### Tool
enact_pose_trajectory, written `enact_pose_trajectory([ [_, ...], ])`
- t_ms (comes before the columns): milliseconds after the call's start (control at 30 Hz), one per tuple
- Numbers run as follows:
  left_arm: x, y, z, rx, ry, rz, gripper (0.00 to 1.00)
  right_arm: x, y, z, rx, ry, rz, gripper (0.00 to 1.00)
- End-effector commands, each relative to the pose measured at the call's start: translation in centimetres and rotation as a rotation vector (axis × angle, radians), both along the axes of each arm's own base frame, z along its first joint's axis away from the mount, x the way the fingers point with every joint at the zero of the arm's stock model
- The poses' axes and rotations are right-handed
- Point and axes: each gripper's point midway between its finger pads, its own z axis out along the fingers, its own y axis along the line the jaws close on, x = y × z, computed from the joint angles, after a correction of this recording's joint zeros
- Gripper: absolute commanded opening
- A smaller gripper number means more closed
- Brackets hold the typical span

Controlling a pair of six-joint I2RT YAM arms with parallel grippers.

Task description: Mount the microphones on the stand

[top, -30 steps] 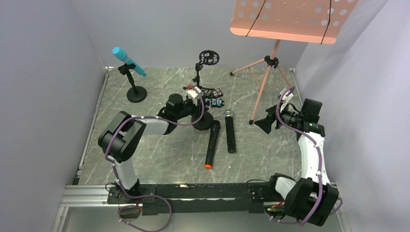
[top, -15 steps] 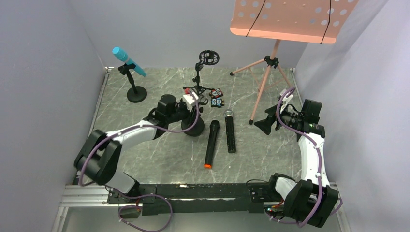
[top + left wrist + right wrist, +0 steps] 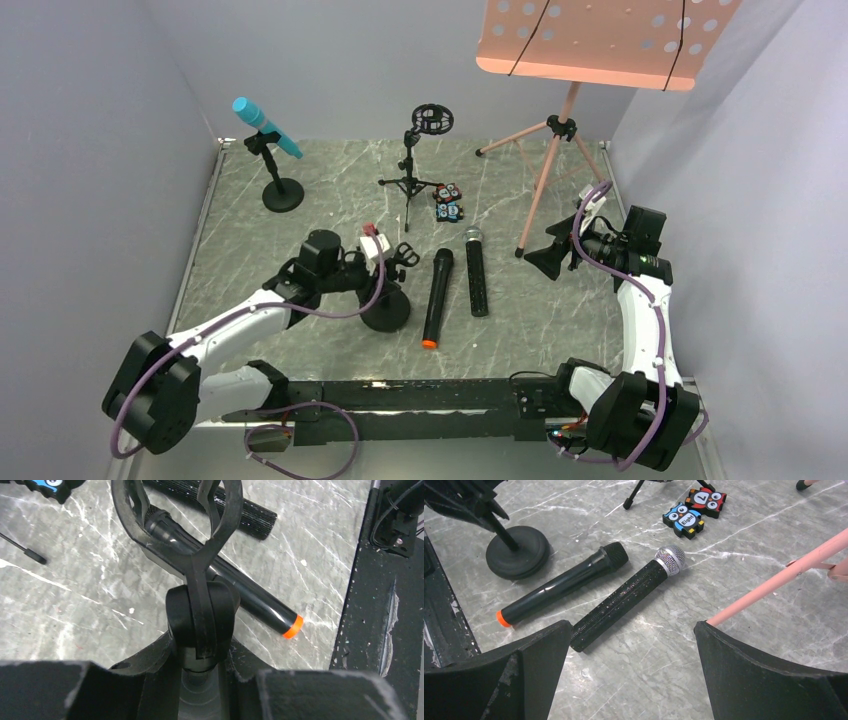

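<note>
My left gripper lowers the stand next until its round base sits on the clear tabletop below, beside the orange-ended microphone, and then releases the post (image 3: 202, 615).
My left gripper (image 3: 385, 264) is shut on the post of a black round-base mic stand (image 3: 387, 303) with an empty clip (image 3: 200, 530); the post (image 3: 202, 615) sits between my jaws in the left wrist view. The black microphone with an orange end (image 3: 438, 298) lies just right of that stand, also seen in the left wrist view (image 3: 240, 587) and the right wrist view (image 3: 559, 587). The black microphone with a silver mesh head (image 3: 476, 272) lies beside it (image 3: 629, 597). The light blue microphone (image 3: 265, 125) sits clipped in a stand at the back left. My right gripper (image 3: 548, 258) is open and empty (image 3: 633, 626).
A tripod stand with a ring mount (image 3: 430, 120) stands at the back centre. A pink music stand (image 3: 600, 40) has legs (image 3: 784, 575) close to my right gripper. Owl number blocks (image 3: 448, 200) lie behind the microphones. A black rail (image 3: 380, 610) runs along the near edge.
My left gripper has pulled the round-base stand from near the tripod stand toward the near left, beside the orange-ended microphone. The right arm has not moved.
</note>
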Motion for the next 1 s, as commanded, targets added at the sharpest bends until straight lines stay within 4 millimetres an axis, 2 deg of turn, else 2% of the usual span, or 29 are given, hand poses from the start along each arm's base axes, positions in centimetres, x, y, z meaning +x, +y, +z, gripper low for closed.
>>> enact_pose_trajectory([
  [0,-1.0,-1.0,2.2,-0.075,-0.111,-0.077,0.00,-0.1,0.4,1.9,0.006,-0.061,0.036,1.00],
  [200,-1.2,-1.6,-0.3,-0.064,-0.147,-0.077,0.00,-0.1,0.3,1.9,0.002,-0.062,0.035,1.00],
  [267,-0.9,-1.5,-1.0,-0.061,-0.139,-0.056,0.04,-0.1,0.3,1.9,-0.001,-0.062,0.035,1.00],
  [300,-0.9,-1.4,-1.2,-0.057,-0.127,-0.046,0.10,-0.1,0.3,1.8,-0.001,-0.062,0.034,1.00],
  [400,-0.1,-0.5,-1.5,-0.047,-0.087,0.058,0.40,-0.1,0.3,1.8,-0.001,-0.061,0.035,1.00],
  [467,0.3,0.4,-1.0,-0.051,-0.080,0.131,0.57,-0.1,0.4,1.8,0.002,-0.058,0.038,1.00],
  [633,-0.3,1.5,0.8,-0.117,-0.077,0.205,0.80,-0.1,0.4,1.6,0.008,-0.050,0.041,1.00],
  [667,-0.3,1.8,1.0,-0.122,-0.062,0.235,0.88,0.0,0.4,1.6,0.009,-0.048,0.041,1.00],
  [733,-0.3,2.5,1.7,-0.127,-0.059,0.276,0.92,0.0,0.4,1.5,0.011,-0.046,0.042,1.00],
  [800,-0.2,3.5,2.4,-0.136,-0.051,0.343,0.99,0.0,0.4,1.6,0.016,-0.044,0.043,1.00],
  [867,-0.2,4.5,3.3,-0.162,-0.047,0.408,0.99,-0.1,0.5,1.6,0.018,-0.043,0.045,1.00],
  [967,0.3,7.1,4.7,-0.246,0.039,0.618,0.99,-0.1,0.6,1.7,0.023,-0.041,0.049,1.00],
])
